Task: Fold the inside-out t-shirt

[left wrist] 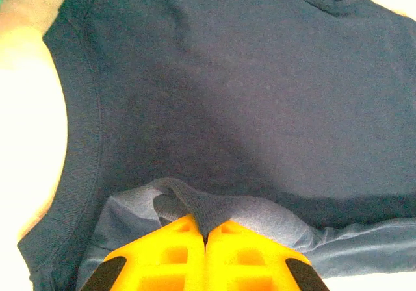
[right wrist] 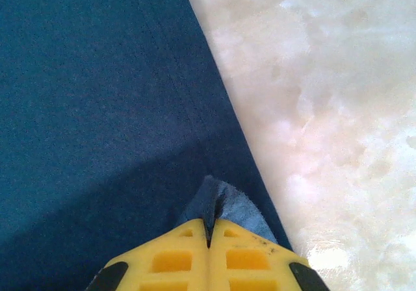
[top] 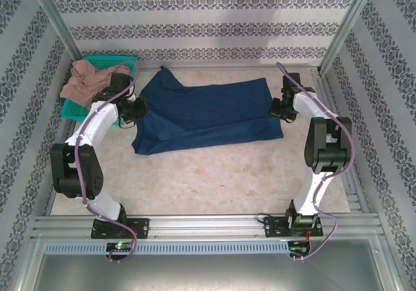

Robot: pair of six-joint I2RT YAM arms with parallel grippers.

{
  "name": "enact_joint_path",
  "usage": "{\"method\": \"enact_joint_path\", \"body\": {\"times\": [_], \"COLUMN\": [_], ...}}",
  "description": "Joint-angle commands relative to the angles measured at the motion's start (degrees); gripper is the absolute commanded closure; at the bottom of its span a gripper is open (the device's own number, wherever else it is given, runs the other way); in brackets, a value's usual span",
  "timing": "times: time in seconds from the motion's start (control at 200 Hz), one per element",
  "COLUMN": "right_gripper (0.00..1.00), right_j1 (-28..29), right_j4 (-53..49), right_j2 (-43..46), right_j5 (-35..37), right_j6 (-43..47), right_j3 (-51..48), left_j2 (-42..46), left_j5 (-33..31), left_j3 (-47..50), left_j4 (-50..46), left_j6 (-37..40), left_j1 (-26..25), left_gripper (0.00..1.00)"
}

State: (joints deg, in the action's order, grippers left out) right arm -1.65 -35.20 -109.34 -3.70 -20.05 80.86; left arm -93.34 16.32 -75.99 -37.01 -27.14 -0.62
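The t-shirt's edge in my right gripper should go down slightly next, onto the t-shirt's flat navy layer just below it. Then my right gripper will release the t-shirt's edge.
The inside-out t-shirt [top: 208, 114] is dark navy and lies spread across the far half of the table, folded lengthwise into a long band. My left gripper [top: 138, 109] is at its left end, shut on a pinch of the ribbed cloth [left wrist: 207, 212] that rises between the yellow fingers [left wrist: 170, 252]. At the right end, my right gripper [top: 278, 106] is shut on the shirt's edge [right wrist: 214, 197], near where the cloth meets bare table. The navy fabric [right wrist: 97, 109] stretches away to the left in the right wrist view.
A teal basket [top: 107, 67] at the back left holds a pinkish-tan garment [top: 88, 83], close behind my left arm. The marbled tabletop [top: 208, 180] lies bare in front of the shirt. Patterned walls and metal posts enclose the table on three sides.
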Motion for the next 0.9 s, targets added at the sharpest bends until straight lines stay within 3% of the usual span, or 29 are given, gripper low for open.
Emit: {"method": "enact_joint_path", "body": {"times": [0.0,0.32,0.4,0.555,0.64,0.7,0.804,0.894], "right_gripper": [1.0,1.0,0.92,0.66,0.6,0.57,0.53,0.51], "right_j1": [-0.1,0.0,0.0,-0.4,-0.4,0.0,1.7,3.9], "right_j4": [-0.3,1.4,1.2,0.7,1.3,2.6,5.5,7.2], "right_j2": [0.3,-5.7,-8.7,-9.5,-6.3,-2.9,2.8,5.8], "right_j5": [0.7,0.0,-0.8,0.3,0.8,0.6,-0.1,-1.3], "right_j6": [0.9,0.0,-0.1,0.1,0.1,-0.2,-0.7,-1.1], "right_j3": [-0.3,3.7,6.7,9.6,7.7,4.5,-2.1,-5.6], "left_j2": [1.2,-6.3,-10.1,-17.5,-17.6,-14.3,-5.4,-3.3], "left_j5": [0.8,-1.0,-1.3,-1.5,-2.1,-1.3,3.4,8.7], "left_j3": [0.0,-2.8,-4.7,-12.0,-14.0,-10.7,4.0,11.5], "left_j4": [0.1,3.9,5.7,6.9,6.1,7.0,15.6,19.6], "left_j6": [1.5,0.5,-0.3,-1.0,-0.8,-1.5,-5.6,-7.9], "left_j1": [0.8,0.8,0.8,0.8,0.8,0.6,-0.4,-2.2], "left_gripper": [0.99,0.93,0.87,0.53,0.43,0.4,0.37,0.36]}}
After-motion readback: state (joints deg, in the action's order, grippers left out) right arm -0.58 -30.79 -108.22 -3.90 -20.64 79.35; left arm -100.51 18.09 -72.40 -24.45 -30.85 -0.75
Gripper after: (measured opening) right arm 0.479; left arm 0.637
